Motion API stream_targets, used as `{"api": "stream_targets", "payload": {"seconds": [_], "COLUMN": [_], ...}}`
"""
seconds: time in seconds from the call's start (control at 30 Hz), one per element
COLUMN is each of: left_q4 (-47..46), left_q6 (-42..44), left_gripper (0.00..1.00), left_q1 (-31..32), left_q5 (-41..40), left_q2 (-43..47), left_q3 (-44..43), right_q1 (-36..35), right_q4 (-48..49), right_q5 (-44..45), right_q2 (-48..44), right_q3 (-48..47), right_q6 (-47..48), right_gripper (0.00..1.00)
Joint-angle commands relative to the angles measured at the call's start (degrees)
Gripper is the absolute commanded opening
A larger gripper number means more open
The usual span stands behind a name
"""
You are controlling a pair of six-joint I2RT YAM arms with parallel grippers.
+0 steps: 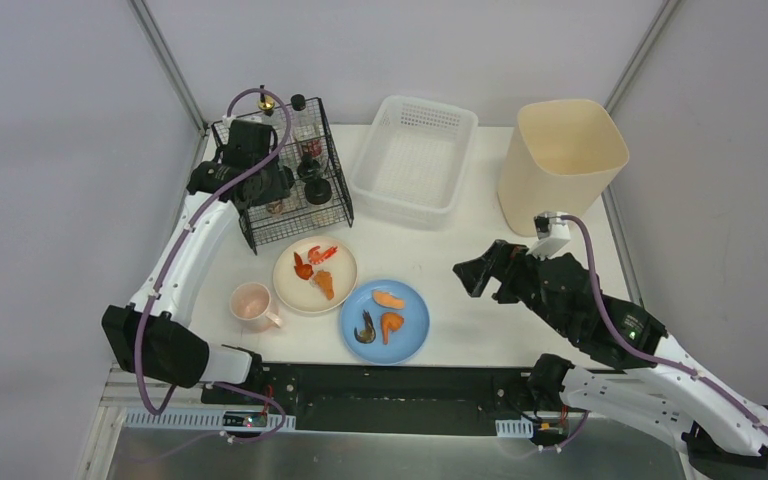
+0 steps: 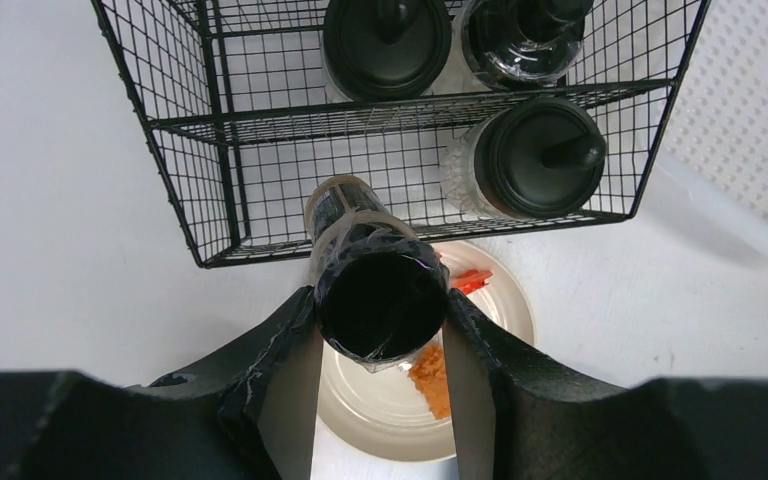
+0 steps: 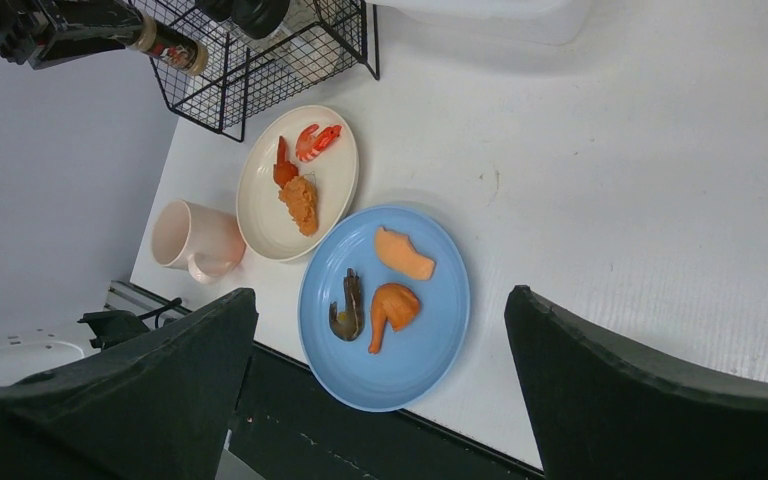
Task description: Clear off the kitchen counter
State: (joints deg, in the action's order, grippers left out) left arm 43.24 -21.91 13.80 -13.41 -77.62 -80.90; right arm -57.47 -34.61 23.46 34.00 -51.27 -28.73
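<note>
My left gripper moves down next to set the small bottle [image 2: 375, 285] beside the black-lidded jar and release it. The rack's front row has a bare wire bottom there.
The kitchen counter [image 1: 460, 250] is a white tabletop. My left gripper [image 2: 380, 312] is shut on a small bottle [image 2: 375, 285] with a dark end, held at the front edge of the black wire rack [image 2: 210, 190]; it also shows in the top view [image 1: 260, 185]. The rack [image 1: 285, 215] holds black-lidded jars [image 2: 540, 155]. A cream plate [image 1: 288, 290] with orange food scraps, a blue plate [image 1: 415, 340] with food pieces and a pink mug [image 1: 252, 305] sit at the front. My right gripper [image 1: 482, 275] is open and empty, right of the blue plate [image 3: 410, 360].
A white perforated basket [image 1: 412, 160] stands at the back middle. A tall cream bin [image 1: 560, 160] stands at the back right. The metal frame and black base rail [image 1: 390, 385] run along the near edge. The mug [image 3: 195, 240] lies left of the cream plate [image 3: 260, 215].
</note>
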Motion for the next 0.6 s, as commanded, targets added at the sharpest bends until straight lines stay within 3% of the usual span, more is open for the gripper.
{"api": "stream_targets", "payload": {"seconds": [0.0, 0.57], "left_q4": [-3.85, -8.58], "left_q6": [-1.82, -8.21], "left_gripper": [0.00, 0.00], "left_q1": [-2.22, -5.32], "left_q5": [4.49, 7.26], "left_q2": [-1.24, -7.80], "left_q3": [-0.54, 5.63], "right_q1": [0.00, 0.05], "right_q4": [2.82, 2.23], "right_q5": [-0.71, -0.19], "right_q2": [-0.12, -0.79], "right_q3": [0.26, 0.33], "right_q6": [-0.62, 0.54], "right_gripper": [0.99, 0.99]}}
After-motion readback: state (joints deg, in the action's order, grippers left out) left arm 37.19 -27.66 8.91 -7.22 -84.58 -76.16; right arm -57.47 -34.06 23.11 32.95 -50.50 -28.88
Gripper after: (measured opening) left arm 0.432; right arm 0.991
